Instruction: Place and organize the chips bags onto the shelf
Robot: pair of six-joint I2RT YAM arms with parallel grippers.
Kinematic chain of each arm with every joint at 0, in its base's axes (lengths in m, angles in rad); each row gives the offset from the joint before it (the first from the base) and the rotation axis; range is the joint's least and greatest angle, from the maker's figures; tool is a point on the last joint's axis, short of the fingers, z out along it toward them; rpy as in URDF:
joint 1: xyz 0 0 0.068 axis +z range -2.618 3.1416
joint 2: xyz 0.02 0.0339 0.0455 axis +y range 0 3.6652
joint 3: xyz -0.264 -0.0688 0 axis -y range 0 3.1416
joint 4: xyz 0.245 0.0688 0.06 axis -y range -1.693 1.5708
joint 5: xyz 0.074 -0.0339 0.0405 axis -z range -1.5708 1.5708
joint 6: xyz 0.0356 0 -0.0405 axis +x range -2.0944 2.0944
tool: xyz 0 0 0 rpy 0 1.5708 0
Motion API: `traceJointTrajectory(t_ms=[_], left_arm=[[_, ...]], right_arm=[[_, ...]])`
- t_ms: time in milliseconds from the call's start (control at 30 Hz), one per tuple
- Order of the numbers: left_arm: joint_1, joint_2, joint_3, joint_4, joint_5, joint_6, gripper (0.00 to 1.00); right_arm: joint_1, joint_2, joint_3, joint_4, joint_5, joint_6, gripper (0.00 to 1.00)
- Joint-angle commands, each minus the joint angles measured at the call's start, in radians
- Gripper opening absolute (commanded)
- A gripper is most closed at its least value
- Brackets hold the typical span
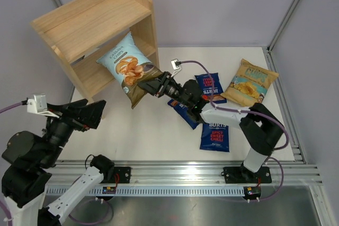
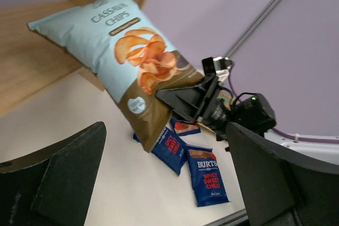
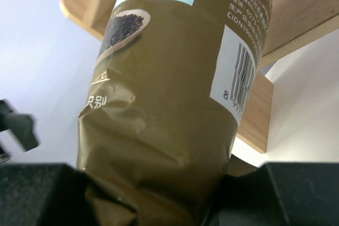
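The robot's right gripper will push the bag to the left in the top view, into the lower level's bare near end, and release it there.
My right gripper is shut on the olive bottom end of the pale blue Cassava Chips bag, which hangs tilted in the air with its top against the front of the wooden shelf's lower tier. In the right wrist view the bag's crumpled end fills the space between the jaws. My left gripper stands wide open by the shelf's near corner, with nothing between its fingers. Three dark blue Burts bags and a tan Chips bag lie flat on the table.
The shelf stands at the back left, its top tier bare. A metal frame post rises at the back right corner. The table's near rail carries both arm bases.
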Motion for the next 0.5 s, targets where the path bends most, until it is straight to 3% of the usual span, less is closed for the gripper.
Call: traceJointTrajectory(t_ms=[0, 467], left_arm=[[-0.003, 0.010, 0.059, -0.083, -0.044, 0.098, 0.99], [-0.003, 0.017, 0.065, -0.089, 0.000, 0.091, 0.99]], right_arm=[[-0.003, 0.112, 0.152, 0.084, -0.026, 0.045, 0.16], [0.045, 0.538, 0.815, -0.357, -0.003, 0.102, 0.14]])
